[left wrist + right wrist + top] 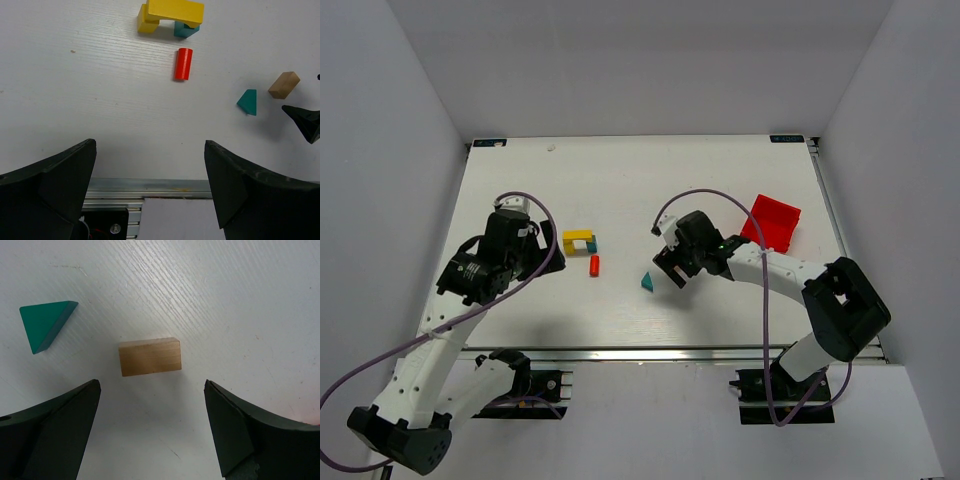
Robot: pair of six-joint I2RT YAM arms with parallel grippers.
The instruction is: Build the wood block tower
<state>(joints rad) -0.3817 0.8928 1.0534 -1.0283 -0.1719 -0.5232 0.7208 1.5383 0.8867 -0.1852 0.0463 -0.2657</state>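
Observation:
The right gripper should next turn and lower to straddle the tan block [680,269] [150,356] by its long sides, since the block lies below it, lengthwise across the gripper's fingers.
A yellow arch [578,240] [172,12] stands left of the table's middle, one end resting on a teal cube [593,243] [185,30]. A red cylinder [594,265] [183,64] lies just in front of them. A teal triangle [647,282] [247,102] [46,324] lies to their right. A tan block [284,85] [150,356] lies beside the triangle. My right gripper [672,270] [151,385] is open just above the tan block, which lies just ahead of its fingertips. My left gripper [463,283] [150,145] is open and empty, raised near the front left.
A red plastic bin [772,222] stands at the right, behind the right arm. The table's metal front edge [150,186] shows between the left fingers. White walls enclose the table at the left, back and right.

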